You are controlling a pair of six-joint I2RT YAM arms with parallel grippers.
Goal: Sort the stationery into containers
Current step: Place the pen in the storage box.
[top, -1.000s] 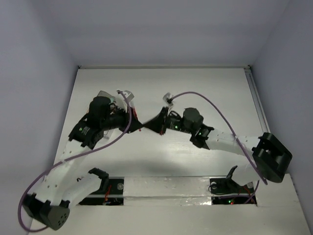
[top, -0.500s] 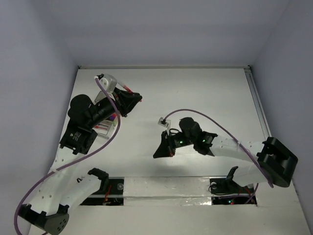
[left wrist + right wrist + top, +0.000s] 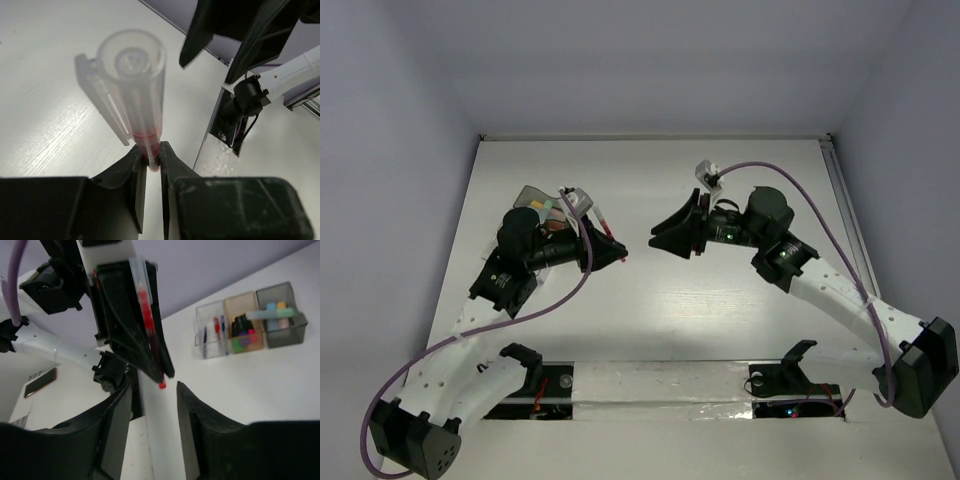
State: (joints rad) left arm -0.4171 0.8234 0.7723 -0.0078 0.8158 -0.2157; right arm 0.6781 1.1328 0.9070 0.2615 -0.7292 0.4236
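My left gripper swings to the left in the top view and down next, to release over the clear compartment (image 3: 542, 274), which is below it and already holds pens.
My left gripper (image 3: 618, 256) (image 3: 152, 152) is shut on the tip end of a thin red pen (image 3: 137, 90) with a clear cap. The pen (image 3: 603, 228) (image 3: 147, 315) sticks out past the fingers. Facing it, a short gap away, my right gripper (image 3: 655, 235) (image 3: 152, 385) stands open with nothing between its fingers, and the pen's red tip hangs just in front of it. The containers (image 3: 285, 335), mostly hidden under the left arm in the top view (image 3: 532, 194), hold pens (image 3: 216, 326), small erasers (image 3: 242, 337) and highlighters (image 3: 272, 312) in separate compartments.
The white table (image 3: 720, 310) runs to walls at the back and both sides. A foil-covered strip (image 3: 660, 385) lies along the near edge between the arm bases. A purple cable (image 3: 820, 215) loops over each arm.
The right gripper has opened and swung up from the near centre toward the back. The left gripper, still holding the red pen, has come down from the back left to face it.
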